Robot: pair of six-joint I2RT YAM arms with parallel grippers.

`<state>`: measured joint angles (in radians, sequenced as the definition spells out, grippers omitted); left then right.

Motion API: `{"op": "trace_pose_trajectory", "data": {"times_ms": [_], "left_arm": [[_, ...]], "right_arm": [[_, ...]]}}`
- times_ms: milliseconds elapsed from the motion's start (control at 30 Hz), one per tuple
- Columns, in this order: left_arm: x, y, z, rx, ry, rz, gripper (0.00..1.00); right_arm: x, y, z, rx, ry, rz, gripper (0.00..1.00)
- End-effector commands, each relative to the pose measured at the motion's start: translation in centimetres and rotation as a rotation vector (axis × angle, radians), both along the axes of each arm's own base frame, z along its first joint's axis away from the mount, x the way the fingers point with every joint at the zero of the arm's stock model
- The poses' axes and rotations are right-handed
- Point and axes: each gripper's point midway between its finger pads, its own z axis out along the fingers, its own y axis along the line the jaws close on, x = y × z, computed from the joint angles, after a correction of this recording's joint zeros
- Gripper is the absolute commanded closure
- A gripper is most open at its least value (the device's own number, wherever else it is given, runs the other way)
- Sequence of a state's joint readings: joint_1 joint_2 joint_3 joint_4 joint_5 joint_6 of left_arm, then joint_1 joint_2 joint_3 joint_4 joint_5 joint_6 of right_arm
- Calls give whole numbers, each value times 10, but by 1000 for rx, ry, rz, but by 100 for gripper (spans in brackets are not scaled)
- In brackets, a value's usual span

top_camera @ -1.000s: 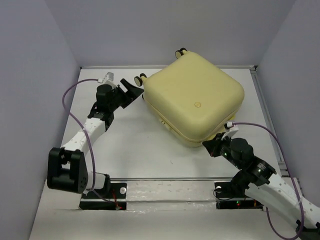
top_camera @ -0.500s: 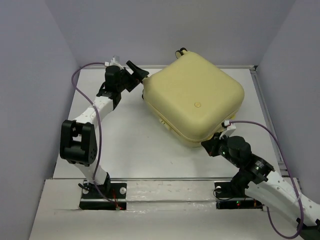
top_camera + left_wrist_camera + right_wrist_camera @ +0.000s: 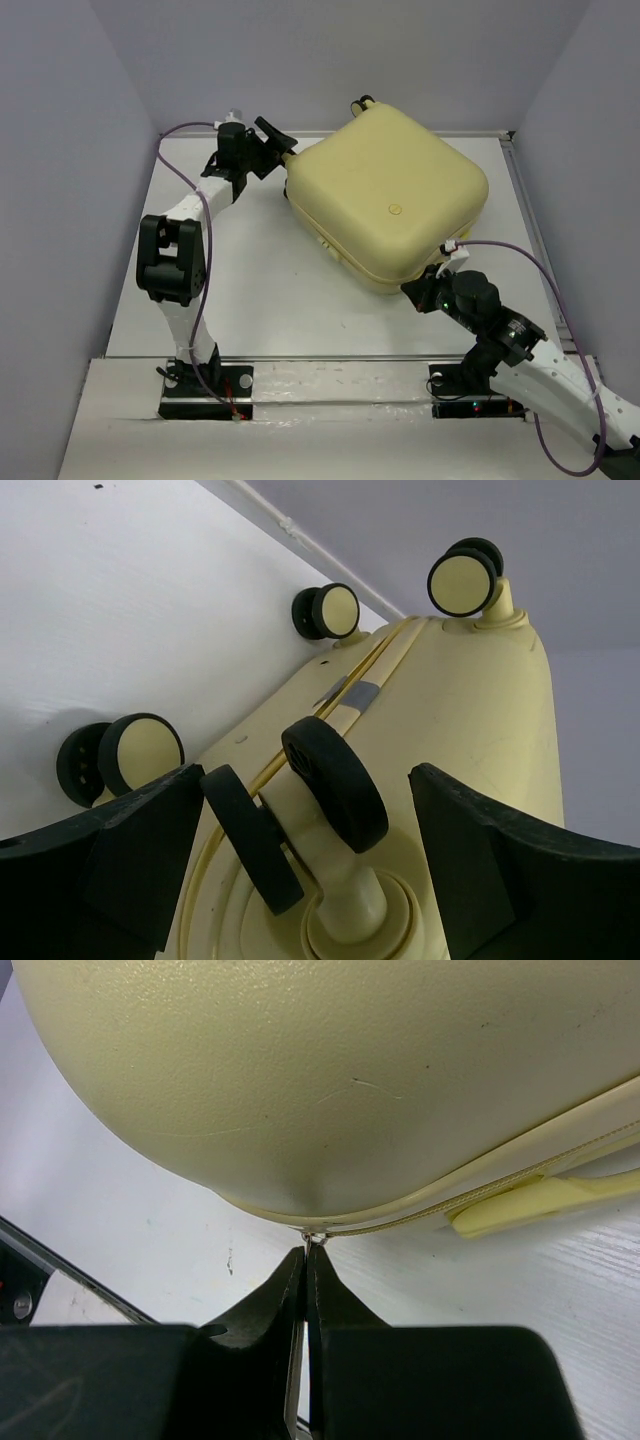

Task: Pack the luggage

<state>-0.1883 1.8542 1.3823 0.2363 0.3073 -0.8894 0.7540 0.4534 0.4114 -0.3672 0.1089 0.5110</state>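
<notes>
I will next move my left gripper farther in around the black twin caster wheel point(image 3: 335, 780) before closing, since the wheel's top still sticks out past its fingers.
The luggage point(image 3: 390, 205) is a pale-yellow hard-shell suitcase, lying closed and flat at the back right of the table. My left gripper point(image 3: 277, 150) is at its back left corner. In the left wrist view the left gripper point(image 3: 305, 790) is open, its jaws standing either side of a black twin caster wheel point(image 3: 335, 780) without touching it. My right gripper point(image 3: 412, 292) is at the near corner of the luggage point(image 3: 330, 1080). There the right gripper point(image 3: 306, 1255) is shut on the small metal zipper pull point(image 3: 313, 1239) on the zip seam.
Three more cream-and-black caster wheels point(image 3: 463, 580) stick out of the luggage's left end. A pale-yellow side handle point(image 3: 540, 1200) lies along the seam. A raised white rail point(image 3: 520, 190) runs along the table's right side, and grey-violet walls close in the table.
My left arm has swung toward the back left corner of the luggage and its open jaws now straddle the caster wheel. The right gripper has edged slightly left, still shut at the seam.
</notes>
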Motion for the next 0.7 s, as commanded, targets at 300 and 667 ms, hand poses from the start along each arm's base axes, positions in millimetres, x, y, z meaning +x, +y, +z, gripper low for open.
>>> {"op": "trace_pose_trajectory", "data": {"times_ms": [300, 667], "left_arm": [[26, -19, 54, -142, -105, -34, 14], [22, -20, 51, -217, -123, -39, 89]], "right_arm": [[1, 13, 17, 27, -42, 59, 93], [-2, 39, 11, 70, -30, 171, 93]]}}
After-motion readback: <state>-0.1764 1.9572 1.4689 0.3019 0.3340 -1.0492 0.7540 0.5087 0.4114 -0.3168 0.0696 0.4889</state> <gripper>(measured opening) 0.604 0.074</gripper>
